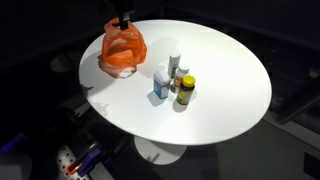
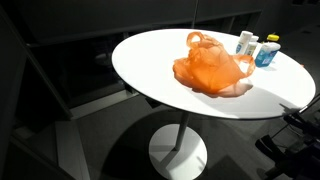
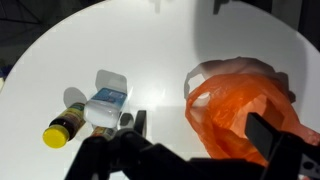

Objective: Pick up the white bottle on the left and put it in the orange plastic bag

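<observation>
The white bottle stands upright, down and to the left of my gripper in the wrist view. My gripper needs to go there next and lower open fingers over its top (image 1: 175, 55) (image 3: 126, 119).
The orange plastic bag (image 1: 122, 50) lies crumpled on the white round table, also in an exterior view (image 2: 210, 65) and at the right of the wrist view (image 3: 240, 105). A cluster of bottles stands beside it: a white bottle (image 1: 175, 66), a blue-labelled white bottle (image 1: 162, 86) (image 3: 105, 100) and a yellow-capped dark bottle (image 1: 184, 92) (image 3: 62, 128). My gripper (image 3: 205, 130) is open and empty, hovering over the bag's near edge; in an exterior view it is a dark shape (image 1: 122, 22) above the bag. I cannot tell what is inside the bag.
The white table (image 1: 230, 80) rests on a single pedestal base (image 2: 180, 155). Its surroundings are dark. The bottles also show behind the bag in an exterior view (image 2: 256, 47), close to the table's far edge.
</observation>
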